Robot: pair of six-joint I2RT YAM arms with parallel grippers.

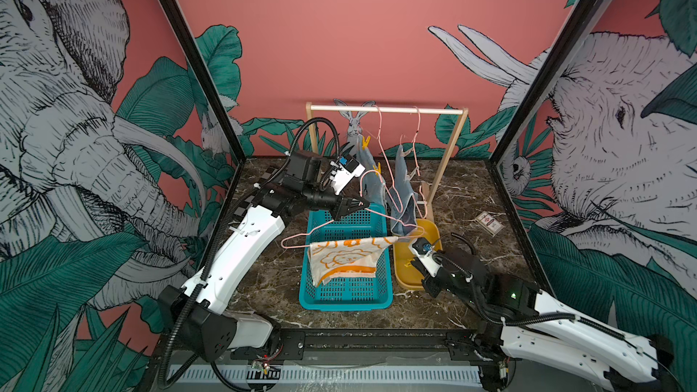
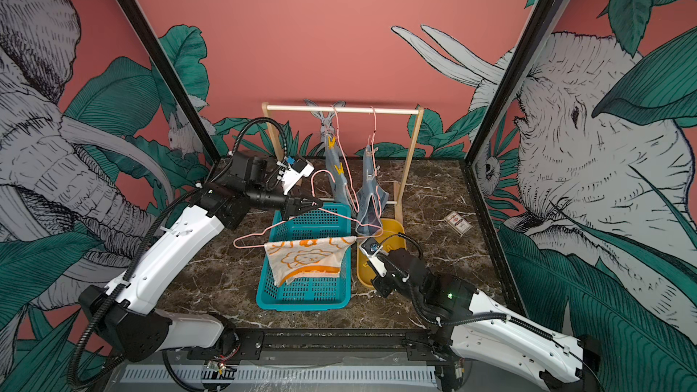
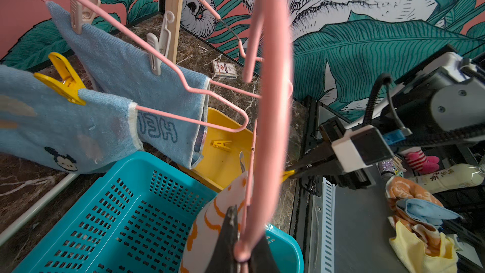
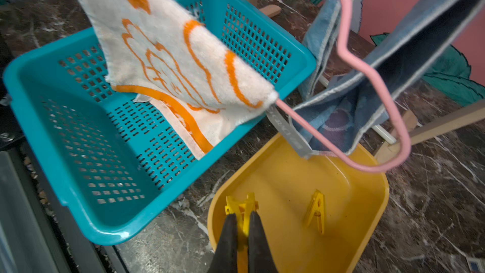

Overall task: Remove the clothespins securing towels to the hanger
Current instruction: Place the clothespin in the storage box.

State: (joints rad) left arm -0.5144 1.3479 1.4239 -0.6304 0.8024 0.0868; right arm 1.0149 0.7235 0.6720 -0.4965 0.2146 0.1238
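The yellow clothespin goes down and away from the teal basket to the bottom of the tray next. My right gripper releases it there, since another already lies there.
My left gripper (image 1: pixel 363 203) is shut on the hook of a pink hanger (image 1: pixel 301 237) and holds it over the teal basket. A white towel with orange swirls (image 1: pixel 349 258) drapes from the hanger's bar. My right gripper (image 4: pixel 242 216) is shut on a yellow clothespin (image 4: pixel 242 206) just above the yellow tray, where another yellow clothespin (image 4: pixel 316 212) lies. Two light blue towels (image 1: pixel 371 179) (image 1: pixel 405 190) hang on pink hangers from the rack. One is pinned by two yellow clothespins (image 1: pixel 365 141) (image 1: pixel 376 168), the other by two tan clothespins (image 3: pixel 84 9) (image 3: pixel 157 48).
The teal basket (image 1: pixel 347 296) sits mid-table with the yellow tray (image 1: pixel 403 282) to its right. A wooden rack (image 1: pixel 384 109) stands at the back. A small card box (image 1: pixel 490 222) lies on the marble at the right.
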